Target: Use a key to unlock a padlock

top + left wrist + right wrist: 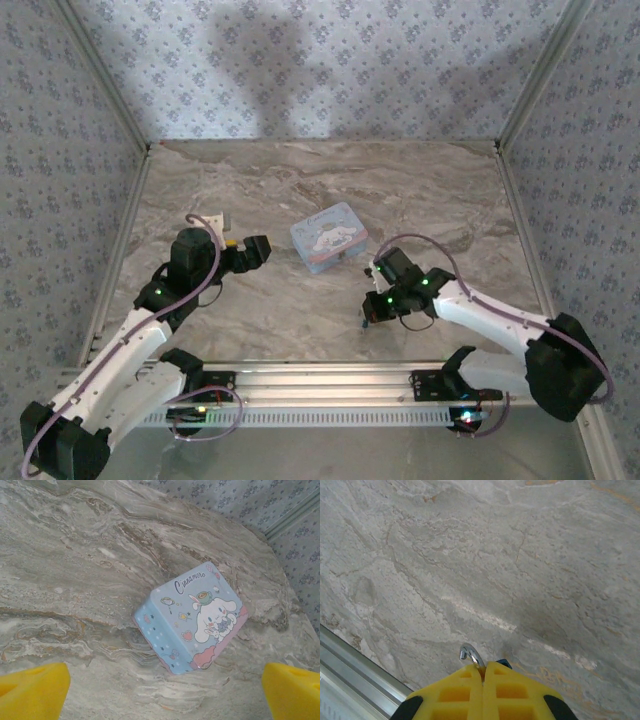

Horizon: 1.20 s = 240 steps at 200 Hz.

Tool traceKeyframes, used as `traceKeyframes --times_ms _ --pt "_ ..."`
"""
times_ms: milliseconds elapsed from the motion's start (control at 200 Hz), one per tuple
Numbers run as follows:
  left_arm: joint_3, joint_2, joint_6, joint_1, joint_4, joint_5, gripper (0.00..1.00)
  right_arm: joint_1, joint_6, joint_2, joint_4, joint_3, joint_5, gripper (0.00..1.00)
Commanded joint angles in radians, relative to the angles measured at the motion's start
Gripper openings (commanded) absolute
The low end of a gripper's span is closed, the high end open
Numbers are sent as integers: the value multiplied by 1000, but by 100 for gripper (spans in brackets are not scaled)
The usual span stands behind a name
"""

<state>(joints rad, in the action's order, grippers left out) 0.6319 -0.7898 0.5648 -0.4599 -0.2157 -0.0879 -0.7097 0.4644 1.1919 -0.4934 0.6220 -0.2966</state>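
Note:
I will next lower the padlock in my right gripper toward the marble between the tin and the metal bar, and then I will let it go.
My right gripper (483, 667) is shut on the padlock. Its silver shackle (471, 654) curls out from between the yellow fingertips with its free end showing, and a corner of the blue body (504, 663) peeks out beside them. In the top view this gripper (372, 312) hangs low over the table, near the front right. The key is hidden. My left gripper (255, 248) stands open at the left, pointing toward the tin. Its two yellow fingertips (30, 692) sit wide apart at the bottom corners of the left wrist view, with nothing between them.
A light-blue rectangular tin (328, 237) with a white cartoon figure (192, 617) lies on the marble table between the arms. A metal rail (330, 378) runs along the front edge. Patterned walls close in the left, back and right sides.

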Motion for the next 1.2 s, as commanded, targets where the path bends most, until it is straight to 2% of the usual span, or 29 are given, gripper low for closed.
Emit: traceKeyframes --times_ms 0,385,789,959,1194 --pt "-2 6 -19 1 -9 14 98 -8 -36 49 51 31 -48 4" --pt "1 -16 -11 4 -11 11 98 -7 -51 230 162 56 -112 4" --pt "4 -32 -7 5 -4 7 98 -5 -54 293 184 67 -115 8" --pt "9 -40 -6 5 1 10 98 -2 -54 287 184 74 -98 13" --pt "18 -42 -3 5 -5 11 98 0 -53 240 167 78 -37 27"
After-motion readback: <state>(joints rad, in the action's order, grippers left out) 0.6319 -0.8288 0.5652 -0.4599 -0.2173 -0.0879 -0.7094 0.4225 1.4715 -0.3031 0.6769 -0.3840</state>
